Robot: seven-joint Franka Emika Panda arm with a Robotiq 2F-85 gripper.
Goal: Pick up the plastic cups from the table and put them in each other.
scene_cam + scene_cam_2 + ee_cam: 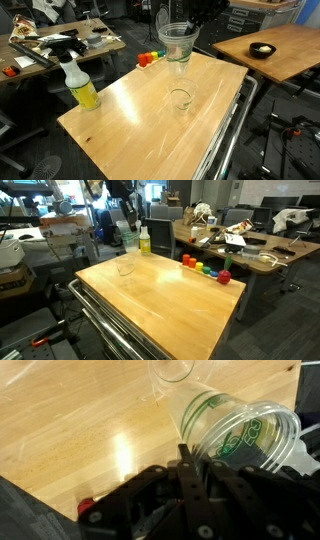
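My gripper should next move down over the standing cup's opening (pixel 183 85) (pixel 173 368) until the held cup is inside, then release the held cup's rim, because the standing cup's opening faces up below it.
My gripper (pixel 193 24) is shut on the rim of a clear plastic cup (pixel 178 46) and holds it in the air above the far part of the light-wood table (pixel 130 120). In the wrist view the held cup (pixel 238 428) shows green print inside, with my fingers (pixel 190 460) on its wall. A second clear cup (pixel 180 98) stands upright on the table below and slightly nearer; it also shows in the wrist view (pixel 172 370) and in an exterior view (pixel 125 267). The gripper (pixel 127 218) hangs above it there.
A yellow spray bottle (pixel 80 86) (pixel 144 242) stands at a table corner. Small coloured blocks (pixel 148 58) (pixel 205 268) lie along one edge. Another wooden table with a black bowl (pixel 262 49) stands beside it. A cluttered desk (pixel 60 45) is behind.
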